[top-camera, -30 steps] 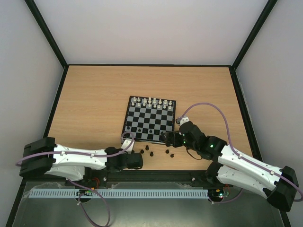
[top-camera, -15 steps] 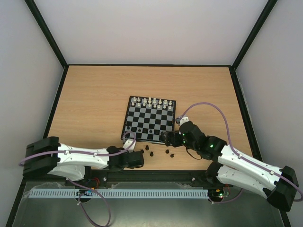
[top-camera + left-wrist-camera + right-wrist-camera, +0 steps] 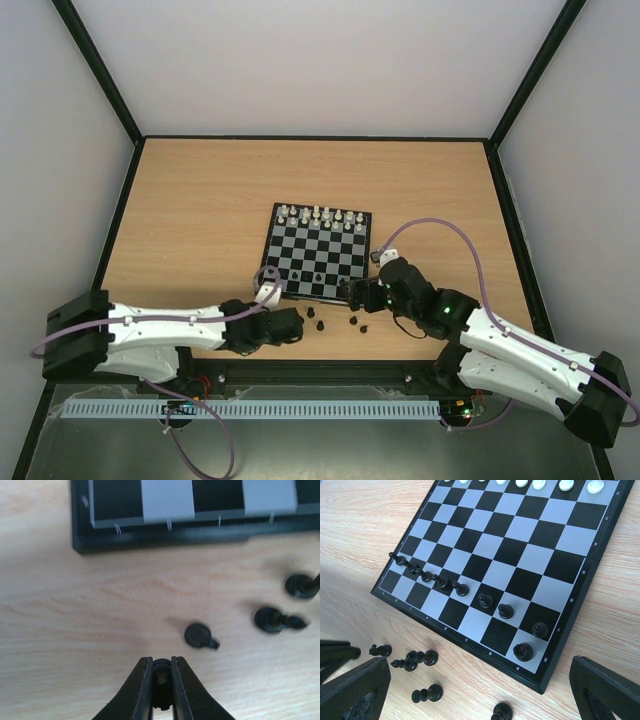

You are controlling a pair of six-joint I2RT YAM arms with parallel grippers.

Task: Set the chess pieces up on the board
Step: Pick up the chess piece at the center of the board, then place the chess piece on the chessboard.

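The board's empty corner square lies outward of my left gripper. It will lift the black chess piece outward over the board's rim, then lower and release it.
The board lies mid-table with white pieces along its far edge. In the right wrist view a row of black pawns and a black rook stand on its near ranks. Several loose black pieces lie on the wood in front of it; they also show in the right wrist view. My left gripper is shut on a black chess piece just above the table, near the board's front left corner. My right gripper is open and empty over the board's front right corner.
Loose black pieces lie just right of my left gripper, with more further right. White pieces fill the board's far ranks. A black frame runs along the table's near edge.
My left gripper has moved a little towards the board, just left of the loose pieces. The right arm has not moved.
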